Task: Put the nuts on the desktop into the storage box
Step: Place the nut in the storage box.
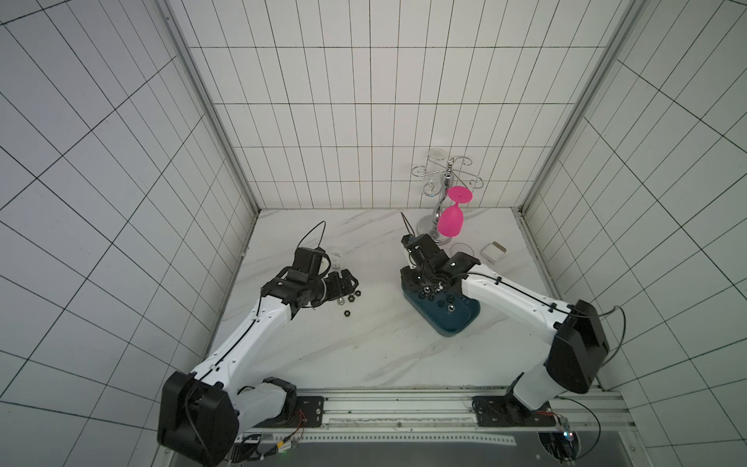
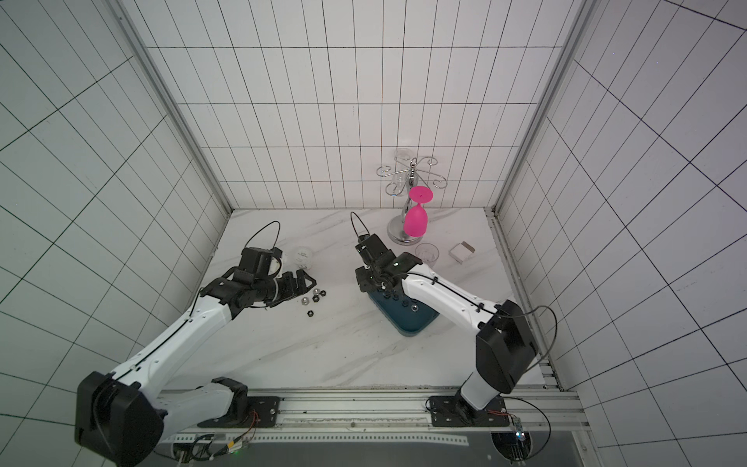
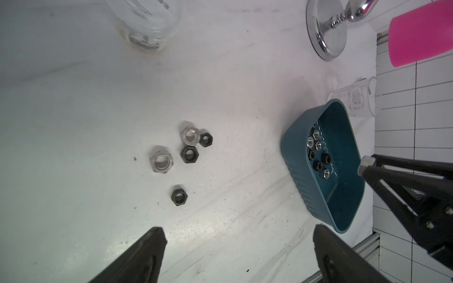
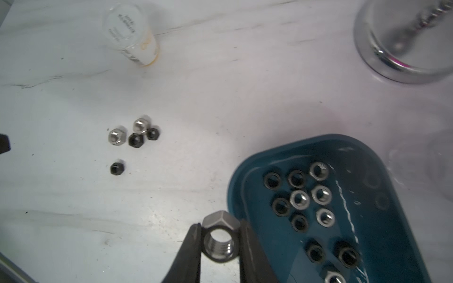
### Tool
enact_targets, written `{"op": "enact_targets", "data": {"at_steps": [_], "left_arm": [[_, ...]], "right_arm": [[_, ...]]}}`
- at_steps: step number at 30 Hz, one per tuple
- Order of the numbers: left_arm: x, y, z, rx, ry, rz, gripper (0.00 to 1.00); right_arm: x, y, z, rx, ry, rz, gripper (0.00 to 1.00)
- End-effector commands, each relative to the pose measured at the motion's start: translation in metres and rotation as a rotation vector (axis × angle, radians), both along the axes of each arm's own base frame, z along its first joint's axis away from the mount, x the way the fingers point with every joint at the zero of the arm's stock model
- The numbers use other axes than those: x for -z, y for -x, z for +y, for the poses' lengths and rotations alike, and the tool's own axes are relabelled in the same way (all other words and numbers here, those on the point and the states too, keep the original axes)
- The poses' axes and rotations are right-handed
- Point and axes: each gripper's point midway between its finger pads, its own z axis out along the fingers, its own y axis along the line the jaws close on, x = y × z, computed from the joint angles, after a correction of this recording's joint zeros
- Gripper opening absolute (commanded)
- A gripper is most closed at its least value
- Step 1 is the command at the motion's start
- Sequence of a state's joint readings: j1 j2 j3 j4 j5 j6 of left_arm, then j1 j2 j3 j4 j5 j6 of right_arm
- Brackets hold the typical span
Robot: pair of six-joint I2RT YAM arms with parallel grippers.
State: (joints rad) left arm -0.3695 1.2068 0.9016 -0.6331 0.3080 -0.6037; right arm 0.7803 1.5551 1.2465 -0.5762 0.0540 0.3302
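Note:
My right gripper should move across the storage box next, turn and lower to release the nut on the storage box's bare bottom, because there is room beside the silver nuts.
Several loose nuts, silver and black, lie in a small group on the desktop; the group shows in both top views. My left gripper stands open just beside them, nothing between its fingers. The teal storage box holds several silver and black nuts. My right gripper is shut on a silver nut, hanging at the box's end nearest the group; that nut also shows in the left wrist view.
A clear bottle stands upright on the desktop behind the left gripper. At the back right stand a chrome glass rack with a pink goblet hanging on it, a clear cup and a small white box.

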Motion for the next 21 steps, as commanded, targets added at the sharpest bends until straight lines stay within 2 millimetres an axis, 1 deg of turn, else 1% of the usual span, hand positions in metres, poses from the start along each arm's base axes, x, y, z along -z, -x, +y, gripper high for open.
{"op": "enact_targets", "data": {"at_steps": [1,4,7,9,11,14,18,21], "left_arm": [[-0.019,-0.018,-0.023,0.009,0.018,-0.090,0.98],[-0.015,-0.018,-0.033,0.026,0.019,-0.086,0.98],[-0.013,-0.020,-0.037,0.032,0.022,-0.082,0.98],[-0.013,-0.020,-0.038,0.045,0.018,-0.082,0.98],[-0.011,-0.020,-0.038,0.056,0.002,-0.078,0.98],[-0.011,-0.021,-0.036,0.065,-0.021,-0.076,0.98],[-0.011,-0.024,-0.036,0.067,-0.032,-0.078,0.98],[-0.010,-0.025,-0.035,0.061,-0.037,-0.077,0.98]], "right_arm": [[0.040,-0.001,-0.055,0.120,0.096,0.099,0.17],[0.060,-0.010,-0.083,0.195,0.118,0.151,0.17],[0.075,-0.025,-0.101,0.251,0.128,0.168,0.17],[0.080,-0.036,-0.107,0.276,0.119,0.174,0.17],[0.085,-0.044,-0.112,0.290,0.120,0.177,0.18],[0.091,-0.054,-0.112,0.280,0.124,0.194,0.19],[0.099,-0.056,-0.111,0.265,0.150,0.214,0.22],[0.102,-0.055,-0.111,0.264,0.152,0.221,0.30]]}}
